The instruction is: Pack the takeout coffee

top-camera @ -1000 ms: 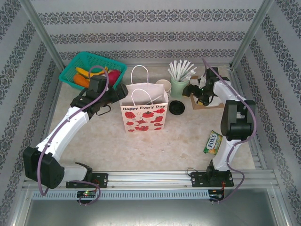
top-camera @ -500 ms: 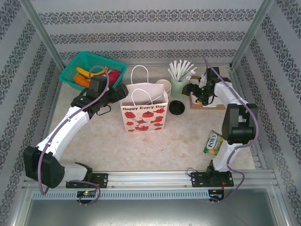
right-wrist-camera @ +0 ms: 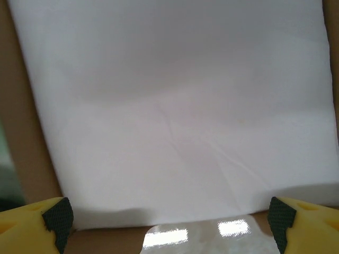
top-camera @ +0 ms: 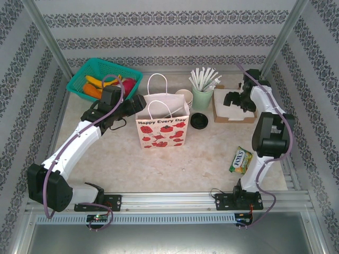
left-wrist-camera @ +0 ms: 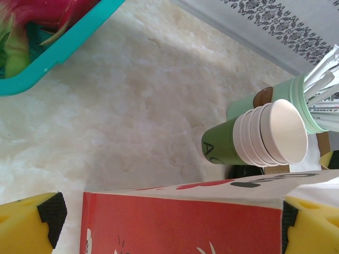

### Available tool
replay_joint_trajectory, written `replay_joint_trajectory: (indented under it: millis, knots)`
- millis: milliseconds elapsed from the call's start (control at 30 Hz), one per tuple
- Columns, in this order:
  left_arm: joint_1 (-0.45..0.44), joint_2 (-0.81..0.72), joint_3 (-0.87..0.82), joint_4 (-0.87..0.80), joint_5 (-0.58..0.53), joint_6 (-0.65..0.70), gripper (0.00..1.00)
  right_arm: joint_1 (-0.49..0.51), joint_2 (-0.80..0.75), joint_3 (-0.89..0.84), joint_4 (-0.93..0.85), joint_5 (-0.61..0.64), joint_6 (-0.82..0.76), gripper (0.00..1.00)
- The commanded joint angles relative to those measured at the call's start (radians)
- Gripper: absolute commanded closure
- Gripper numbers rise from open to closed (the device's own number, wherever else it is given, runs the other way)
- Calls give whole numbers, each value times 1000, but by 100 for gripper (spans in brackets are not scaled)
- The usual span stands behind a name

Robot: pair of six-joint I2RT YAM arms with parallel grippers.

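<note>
Next, my right gripper comes down, fingers open, onto the white napkin below it in the brown tray [top-camera: 233, 118] and pinches the napkin's surface, because the napkin lies flat.
The takeout coffee is a dark green paper cup [left-wrist-camera: 225, 145], nested with others under white rims, standing behind the paper bag [top-camera: 162, 128]; from above I see pale cup rims [top-camera: 184, 96]. My left gripper [top-camera: 135, 106] is open at the bag's left top corner, and its yellow fingers [left-wrist-camera: 32, 227] straddle the bag's red-lined edge [left-wrist-camera: 180, 222]. My right gripper [top-camera: 234, 100] is open, hovering over a white paper stack [right-wrist-camera: 175, 116] in a brown tray [top-camera: 233, 118]. Nothing sits between its fingers [right-wrist-camera: 42, 222].
A mint cup of white straws [top-camera: 202, 95] stands next to the cups, with a black lid [top-camera: 199, 120] in front. A teal basket of fruit [top-camera: 104, 79] sits at the back left. A candy packet [top-camera: 240, 160] lies near the right arm's base.
My right gripper has moved right and back, from the tray's left end to above the white paper stack. The left arm has barely shifted.
</note>
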Motion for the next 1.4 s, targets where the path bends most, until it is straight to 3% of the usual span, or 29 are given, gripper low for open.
replay_joint_trajectory:
  millis: [0, 333, 633, 967, 1233, 1367]
  knots:
    - [-12, -18, -7, 30, -5, 7, 0, 4, 70, 82, -77, 64, -56, 4]
    - [-12, 1, 14, 27, 5, 12, 0, 9, 208, 198, -147, 21, -82, 5]
    - [-20, -11, 7, 119, 183, 84, 0, 26, 272, 238, -159, 33, -72, 10]
    - [-23, -35, -15, 114, 133, 73, 0, 26, 260, 230, -147, 39, -73, 49]
    - [-23, -30, -15, 119, 138, 68, 0, 26, 203, 192, -115, 59, -78, 91]
    - [-24, -27, -14, 120, 138, 66, 0, 27, 175, 173, -103, 68, -78, 100]
